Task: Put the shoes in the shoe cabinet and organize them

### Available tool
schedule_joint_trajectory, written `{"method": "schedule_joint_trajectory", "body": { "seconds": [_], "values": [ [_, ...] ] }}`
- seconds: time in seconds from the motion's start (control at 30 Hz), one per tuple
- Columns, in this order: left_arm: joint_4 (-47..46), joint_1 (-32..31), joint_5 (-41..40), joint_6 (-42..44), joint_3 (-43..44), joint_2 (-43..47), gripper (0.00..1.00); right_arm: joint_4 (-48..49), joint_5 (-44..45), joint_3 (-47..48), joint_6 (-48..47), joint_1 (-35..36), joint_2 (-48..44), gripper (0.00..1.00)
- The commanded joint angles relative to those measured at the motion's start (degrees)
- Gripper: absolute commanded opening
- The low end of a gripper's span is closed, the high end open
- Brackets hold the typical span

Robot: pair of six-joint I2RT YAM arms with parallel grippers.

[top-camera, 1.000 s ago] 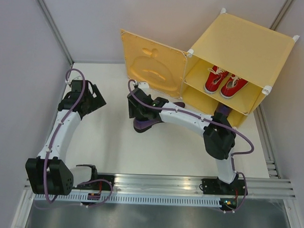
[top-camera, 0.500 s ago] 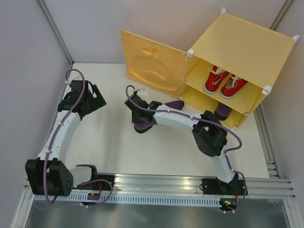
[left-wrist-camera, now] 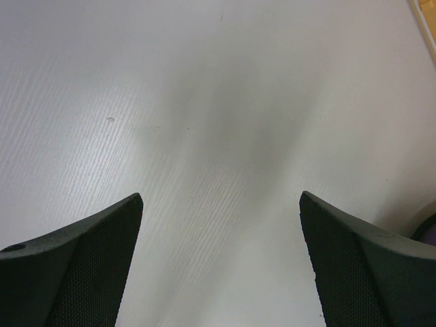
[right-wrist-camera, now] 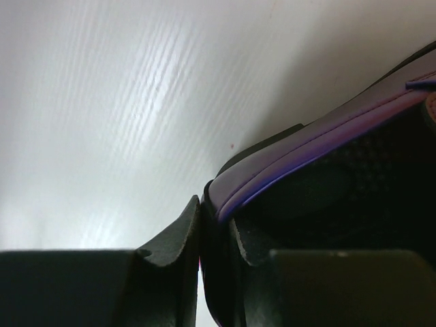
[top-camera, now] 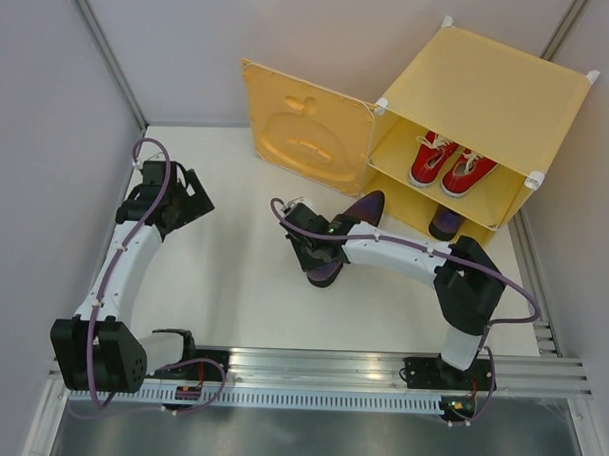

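Observation:
I will next move my right gripper outward and to the right in the top view toward the lower compartment's empty side (top-camera: 404, 203), then release, because the matching loafer sits alongside.
Two red sneakers (top-camera: 449, 165) stand side by side on the upper shelf of the yellow shoe cabinet (top-camera: 490, 84), whose apple-embossed door (top-camera: 303, 128) stands open to the left. One dark purple loafer (top-camera: 446, 223) sits in the lower compartment. A second purple loafer (top-camera: 363, 207) lies on the table before the cabinet, toe toward it. My right gripper (top-camera: 317, 250) is shut on its heel wall: in the right wrist view the right gripper (right-wrist-camera: 214, 212) pinches the rim of the loafer (right-wrist-camera: 327, 136). The left gripper (top-camera: 185, 199) is open over bare table, and the left wrist view shows this gripper (left-wrist-camera: 219, 196) holding nothing.
Grey walls close in the white table (top-camera: 222, 285) on the left, back and right. A metal rail (top-camera: 330, 369) runs along the near edge by the arm bases. The open door stands between the two arms at the back.
The right gripper has shut on the loafer's heel and drawn it to the right and nearer, its toe now pointing at the cabinet. The left arm has stayed still.

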State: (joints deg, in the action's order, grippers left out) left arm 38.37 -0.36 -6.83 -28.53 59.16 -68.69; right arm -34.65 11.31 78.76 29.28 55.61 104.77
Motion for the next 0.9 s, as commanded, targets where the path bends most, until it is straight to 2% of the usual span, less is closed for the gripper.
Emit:
{"method": "schedule_joint_trajectory", "body": {
  "seconds": [0.0,0.13,0.37,0.67,0.87],
  "values": [
    [-2.2,0.2,1.4,2.0,-0.4,1.4,0.98,0.4,1.1,-2.2,-13.9,-0.2,-6.4,0.01],
    [-2.4,0.3,1.6,2.0,-0.5,1.3,0.98,-0.4,-1.5,-5.0,-19.5,-3.9,-9.8,0.01],
    [-2.4,0.3,1.6,2.1,-0.6,0.9,0.98,0.7,-8.2,-8.7,-26.1,-15.4,-14.2,0.01],
    [-2.5,0.2,1.9,2.1,-0.7,0.7,0.98,1.2,-14.4,-7.7,-33.5,-26.4,-11.4,0.01],
    [-2.5,0.3,2.0,2.3,-0.7,0.8,0.98,1.8,-13.5,-5.4,-35.4,-31.0,-8.5,0.02]
  ]
}}
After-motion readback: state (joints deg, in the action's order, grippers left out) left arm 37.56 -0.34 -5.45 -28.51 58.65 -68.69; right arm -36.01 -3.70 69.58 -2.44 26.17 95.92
